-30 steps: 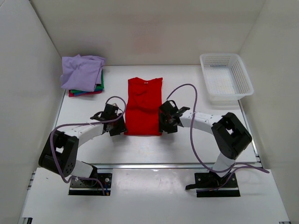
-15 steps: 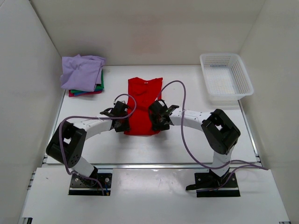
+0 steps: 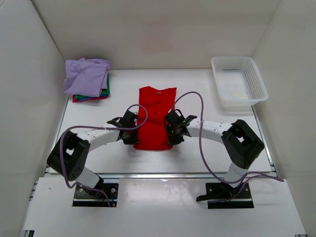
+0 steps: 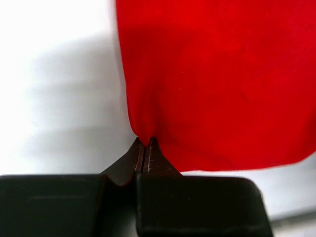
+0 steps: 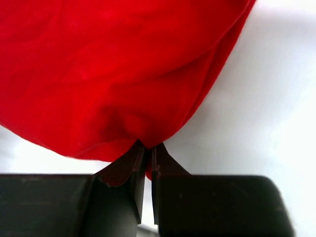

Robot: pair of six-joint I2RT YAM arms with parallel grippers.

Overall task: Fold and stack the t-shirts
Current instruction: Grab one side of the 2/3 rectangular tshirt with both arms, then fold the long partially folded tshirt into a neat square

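The red t-shirt [image 3: 154, 117] lies lengthwise, so its hem corner goes up, outward and down onto the shirt's collar end [image 3: 167, 95] next, where my right gripper releases it.
A bright red t-shirt [image 3: 154, 117] lies lengthwise in the middle of the table, collar toward the back. My left gripper [image 3: 134, 132] pinches its left edge near the hem, and in the left wrist view the shut gripper [image 4: 146, 144] has red cloth [image 4: 217, 79] bunched between its tips. My right gripper [image 3: 172, 131] is shut on the right edge, where the right wrist view shows its gripper [image 5: 147, 148] clamping a fold of the shirt [image 5: 108, 69]. A stack of folded t-shirts [image 3: 88, 77], lavender on top with green and red below, sits at the back left.
A white mesh basket [image 3: 238, 83] stands at the back right corner. White walls close the table on the left, back and right. Purple cables loop from both arms over the table beside the shirt.
Both grippers moved inward onto the shirt's side edges and closed on the cloth. The shirt has narrowed near its hem and shifted slightly.
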